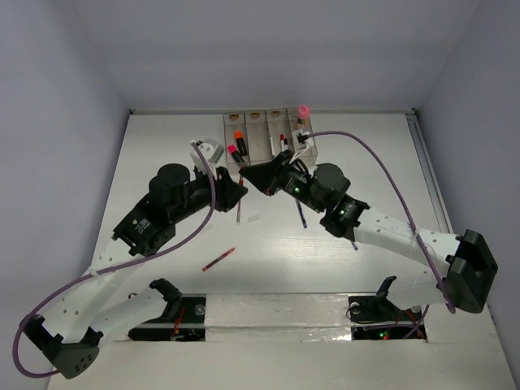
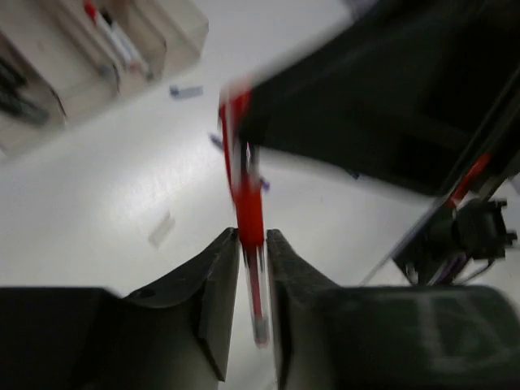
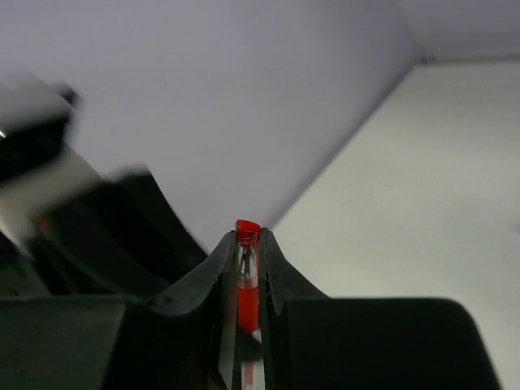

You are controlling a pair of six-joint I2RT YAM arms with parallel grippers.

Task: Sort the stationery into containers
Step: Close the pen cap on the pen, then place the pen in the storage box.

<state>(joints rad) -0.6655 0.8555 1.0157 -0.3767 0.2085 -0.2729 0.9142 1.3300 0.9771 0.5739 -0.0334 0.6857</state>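
Next, my right gripper swings outward and to the right in the top view over the containers' section holding pens, since that gripper's red pen matches them.
My left gripper [image 2: 252, 236] is shut on a thin red pen [image 2: 247, 203] that sticks out past its fingertips toward the table. The right gripper [image 3: 249, 236] is shut on a red pen [image 3: 248, 296] lying along its fingers, red end poking out at the tips. In the top view both grippers, left [image 1: 240, 188] and right [image 1: 250, 173], nearly meet just in front of the containers [image 1: 253, 122]. The bins hold an orange-capped highlighter [image 1: 239, 138], a pink-capped highlighter [image 1: 232, 153] and a pink-capped glue stick [image 1: 303, 111]. Another red pen [image 1: 218, 259] lies on the table nearer the arm bases.
Thin dark pens show under the left gripper [image 1: 238, 210] and under the right arm [image 1: 301, 215]; I cannot tell whether they lie or hang. Purple cables [image 1: 382, 166] loop over both arms. The bin row [image 2: 175, 36] is at the upper left of the left wrist view.
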